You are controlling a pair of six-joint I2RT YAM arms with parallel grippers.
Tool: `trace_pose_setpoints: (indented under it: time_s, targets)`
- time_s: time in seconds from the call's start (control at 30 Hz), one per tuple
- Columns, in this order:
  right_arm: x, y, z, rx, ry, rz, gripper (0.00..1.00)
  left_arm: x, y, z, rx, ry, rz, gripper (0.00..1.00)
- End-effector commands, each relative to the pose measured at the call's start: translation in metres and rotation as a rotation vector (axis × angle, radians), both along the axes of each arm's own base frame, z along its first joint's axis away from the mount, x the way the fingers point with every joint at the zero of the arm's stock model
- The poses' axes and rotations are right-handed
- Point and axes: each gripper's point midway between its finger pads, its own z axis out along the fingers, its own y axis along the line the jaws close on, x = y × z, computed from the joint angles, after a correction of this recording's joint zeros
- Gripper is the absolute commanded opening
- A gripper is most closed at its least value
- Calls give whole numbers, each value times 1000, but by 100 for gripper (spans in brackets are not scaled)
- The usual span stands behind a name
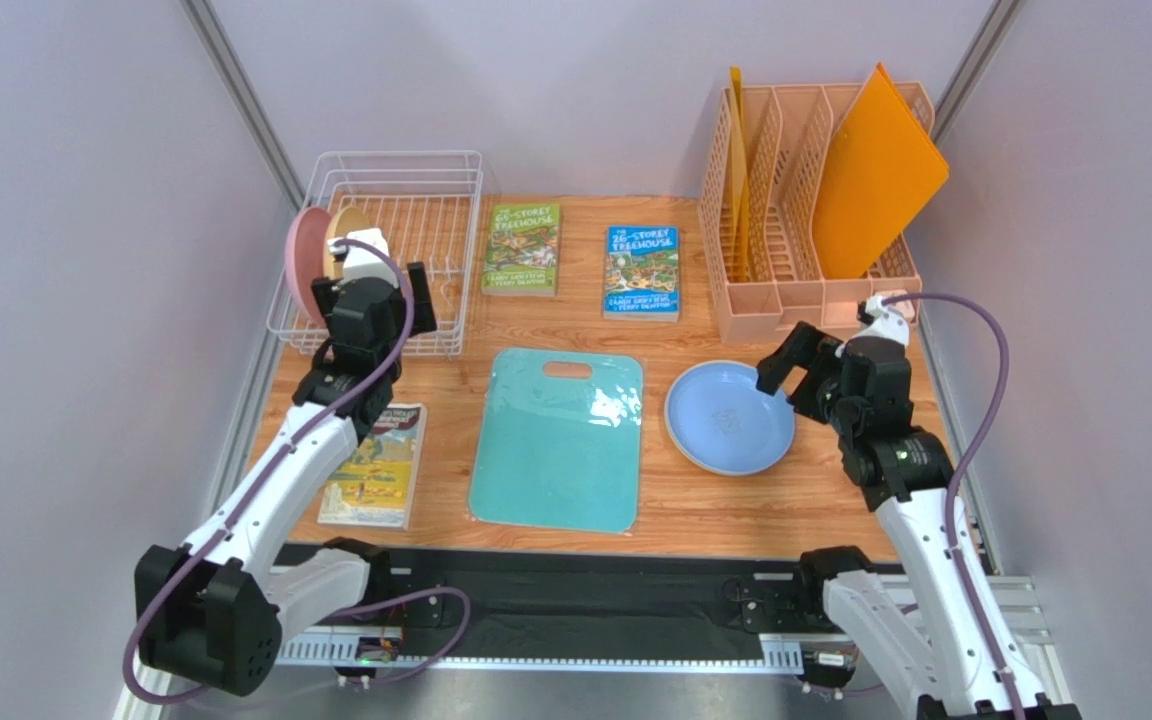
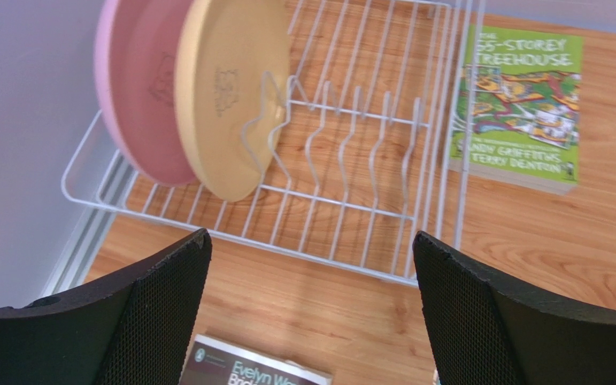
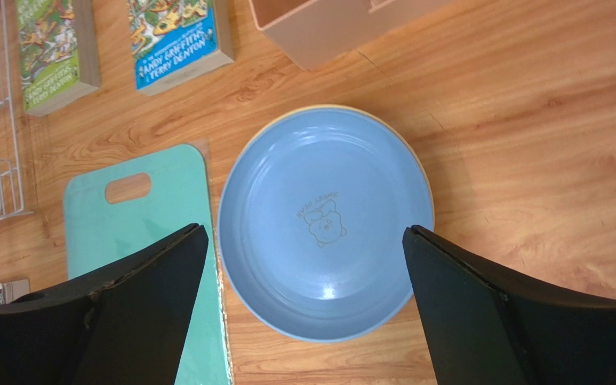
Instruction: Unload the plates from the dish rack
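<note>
The tan-yellow plate's near rim (image 2: 193, 136) is below and to the left in the top view, in front of the pink plate. My left gripper should move down that way next.
The white wire dish rack (image 1: 417, 225) stands at the back left and fills the left wrist view (image 2: 351, 200). A pink plate (image 1: 301, 258) and a tan-yellow plate (image 2: 227, 96) stand upright at its left end; the pink plate (image 2: 138, 88) is left of the tan one. My left gripper (image 1: 372, 308) is open and empty (image 2: 310, 235), just in front of the rack. A blue plate (image 1: 729, 417) lies flat on the table; a thin tan rim shows under it (image 3: 420, 156). My right gripper (image 1: 797, 375) is open above the blue plate (image 3: 323, 224), touching nothing.
A teal cutting board (image 1: 560, 435) lies mid-table. Two books, green (image 1: 522, 248) and blue (image 1: 642, 270), lie behind it. A third book (image 1: 376, 465) lies under the left arm. A peach slatted organizer (image 1: 778, 278) with orange boards (image 1: 875, 173) stands back right.
</note>
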Motion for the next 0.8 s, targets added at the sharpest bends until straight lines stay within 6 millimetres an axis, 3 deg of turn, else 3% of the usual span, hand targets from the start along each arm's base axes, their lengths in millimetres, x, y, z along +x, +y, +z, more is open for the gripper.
trace_pose_setpoints:
  time_s: [0.0, 0.07, 0.27, 0.5, 0.67, 0.77]
  targets:
    - [28, 7, 31, -31, -112, 68, 100, 7, 25, 5, -15, -37, 77, 99]
    - [35, 11, 26, -45, -87, 94, 100, 13, 31, 8, -12, -55, 91, 99]
    - [46, 25, 26, -12, -93, 158, 100, 26, 64, -9, -17, -15, 163, 99]
    - [52, 30, 28, -1, -99, 182, 100, 47, 80, -21, 12, -5, 201, 99]
    - [56, 38, 15, 29, -68, 207, 100, 63, 88, -22, 30, -1, 231, 99]
    - [58, 40, 7, 35, -49, 217, 100, 74, 96, -34, 54, 34, 262, 95]
